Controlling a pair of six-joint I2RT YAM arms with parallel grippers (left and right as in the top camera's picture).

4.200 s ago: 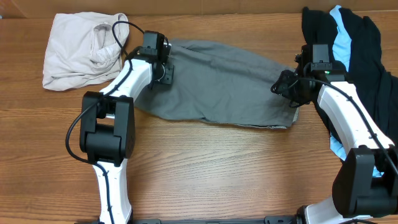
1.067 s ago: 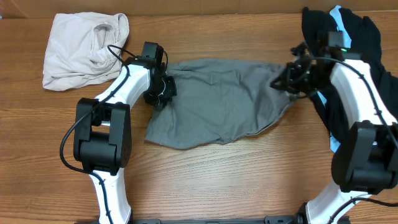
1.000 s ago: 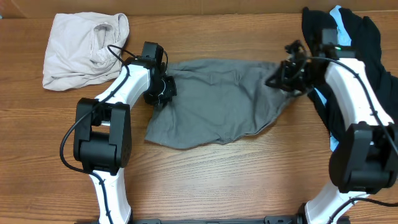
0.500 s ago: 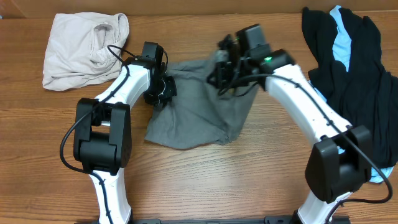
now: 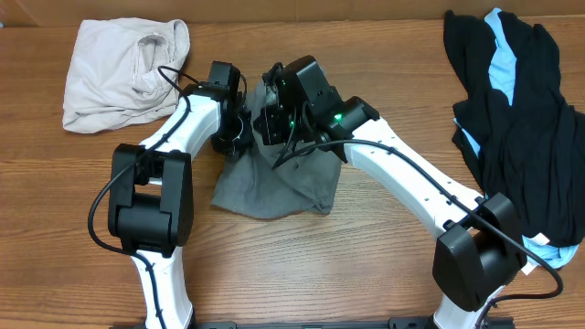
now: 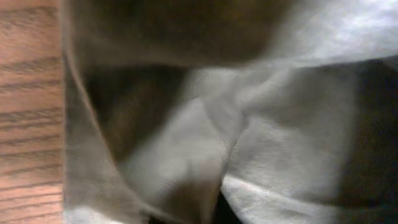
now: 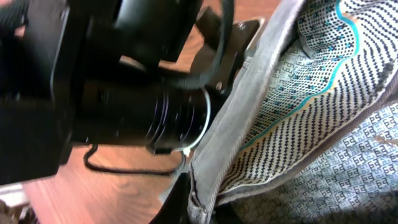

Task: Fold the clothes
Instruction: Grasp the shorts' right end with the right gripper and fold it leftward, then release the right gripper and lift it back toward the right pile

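My right gripper lowers toward the shorts' edge by my left gripper next and releases the waistband there, since the waistband still hangs open above the folded cloth.
The grey shorts [image 5: 274, 187] lie bunched at the table's middle, folded over from the right. My left gripper [image 5: 233, 135] is shut on the shorts' left edge; its wrist view is filled with grey cloth [image 6: 249, 143]. My right gripper [image 5: 272, 119] is shut on the shorts' waistband [image 7: 249, 118], carried across until it is right beside the left gripper, whose black body [image 7: 112, 93] fills the left part of the right wrist view. The patterned inside of the waistband [image 7: 317, 68] shows there. A cream garment [image 5: 123, 68] lies at the far left. Black [image 5: 526, 119] and light-blue [image 5: 501, 50] garments lie at the right.
Bare wooden table [image 5: 347, 274] spreads in front of the shorts and between the shorts and the black pile. The right arm [image 5: 402, 178] stretches diagonally across the table's middle.
My right gripper has carried the shorts' right end leftward across the table to the left gripper, folding the shorts over themselves. The left gripper has moved a little.
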